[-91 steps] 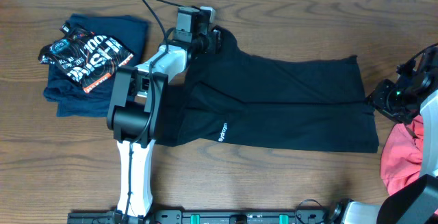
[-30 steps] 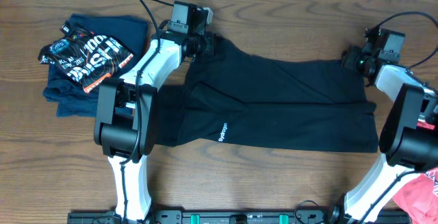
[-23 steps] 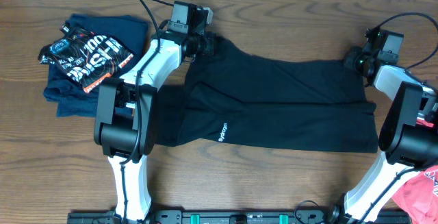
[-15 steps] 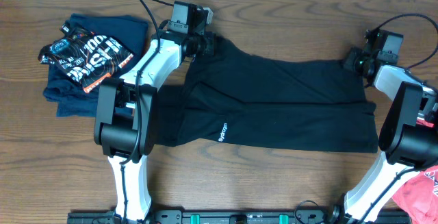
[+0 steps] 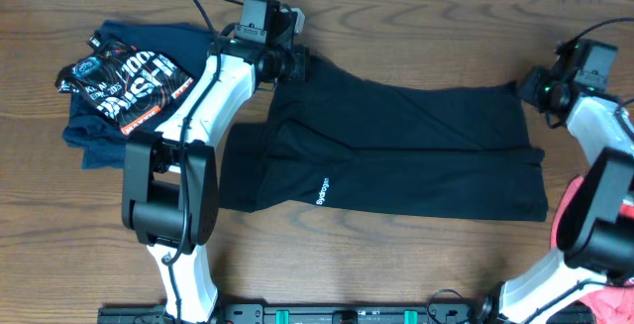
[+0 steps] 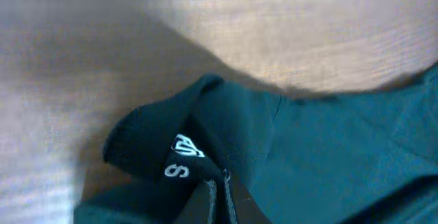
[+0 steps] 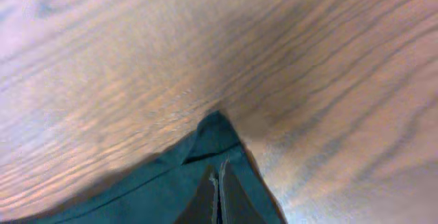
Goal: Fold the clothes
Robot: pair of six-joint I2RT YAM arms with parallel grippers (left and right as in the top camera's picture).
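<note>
My left gripper holds the pinched fold and will next move back and let it go over the black garment's near flap (image 5: 252,159), because that flap is back toward the base from it.
The clothes' black garment (image 5: 396,146), with a small white logo (image 5: 321,193), lies spread flat across the middle of the table. My left gripper (image 5: 297,64) is shut on its far left corner; in the left wrist view the jaws (image 6: 222,186) pinch the dark fabric (image 6: 308,155) beside a white size tag (image 6: 181,155). My right gripper (image 5: 531,88) is shut on the far right corner, where the closed fingertips (image 7: 219,183) clamp the pointed fabric corner (image 7: 215,131). A black printed plastic packet lies on folded navy cloth at the far left. A coral-red garment (image 5: 577,227) lies at the right edge.
The wooden table (image 5: 396,265) shows bare in front of the black garment. A black cable (image 5: 203,2) runs from the left arm toward the table's far edge. Both arm bases stand at the near edge.
The right gripper has shut on the garment's far right corner. The left arm's elbow swung left while its gripper stayed shut on the far left corner.
</note>
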